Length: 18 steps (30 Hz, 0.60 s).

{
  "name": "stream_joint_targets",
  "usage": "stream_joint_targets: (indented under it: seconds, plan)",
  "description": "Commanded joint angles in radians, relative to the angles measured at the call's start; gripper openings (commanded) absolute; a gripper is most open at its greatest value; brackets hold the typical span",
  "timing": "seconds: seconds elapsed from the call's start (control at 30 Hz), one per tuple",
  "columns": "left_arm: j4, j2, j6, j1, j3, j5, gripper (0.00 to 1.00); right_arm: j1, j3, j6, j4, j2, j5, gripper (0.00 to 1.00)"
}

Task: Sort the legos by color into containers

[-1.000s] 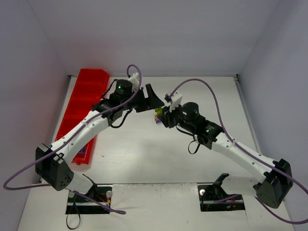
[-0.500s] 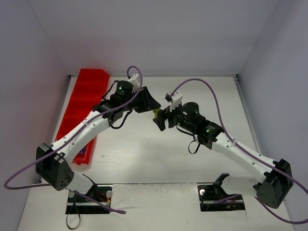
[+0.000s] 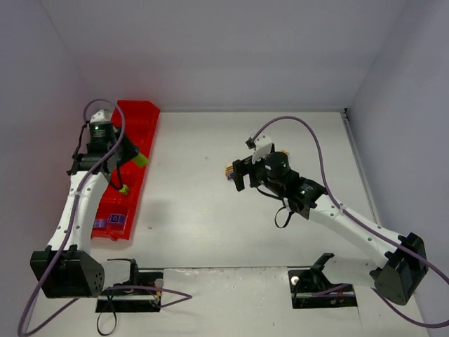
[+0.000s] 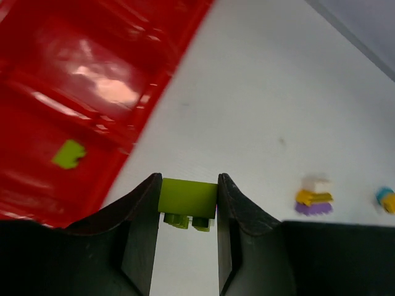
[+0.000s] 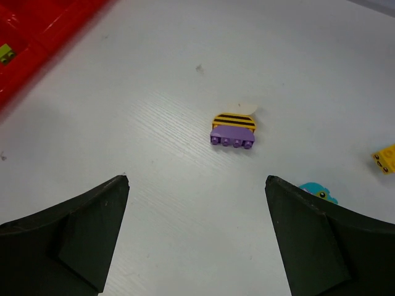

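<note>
The left gripper moves back and to the left in the top view, over the section of the red tray holding a lime lego (image 3: 128, 180) (image 4: 68, 172) next, because its lego matches that color.
My left gripper (image 4: 188, 192) is shut on a lime green lego (image 4: 188, 196), studs pointing to the bottom of its wrist view, held above the table just right of the red tray (image 4: 92, 49). From above, that gripper (image 3: 135, 159) and its lime lego (image 3: 141, 160) hang at the tray's (image 3: 137, 116) right rim. One lime lego (image 4: 68, 154) lies in a compartment. My right gripper (image 5: 196, 185) stands wide open and holds nothing, above bare table near a purple lego (image 5: 233, 137) topped by a striped yellow piece. In the top view the right gripper (image 3: 237, 175) sits mid-table beside that stack (image 3: 228, 170).
A teal lego (image 5: 318, 191) and a yellow lego (image 5: 386, 159) lie on the table to the right of the purple stack. Purple legos (image 3: 111, 222) sit in the tray's nearest compartment. White walls enclose the table on the left, right and back.
The left arm swung from the table's middle over to the red tray, its gripper closed on the lime lego. The right gripper opened wide and the purple stack still lies on the table.
</note>
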Motion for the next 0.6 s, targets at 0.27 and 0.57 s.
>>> stream_joint_targets:
  seconds: [0.27, 0.57]
  plan:
    - [-0.036, 0.092, 0.02, 0.275, -0.071, -0.219, 0.23, -0.01, -0.036, 0.124, -0.07, -0.048, 0.278, 0.88]
    - [-0.056, 0.156, -0.003, 0.276, -0.045, -0.247, 0.54, -0.058, -0.03, 0.179, -0.148, -0.019, 0.33, 0.87]
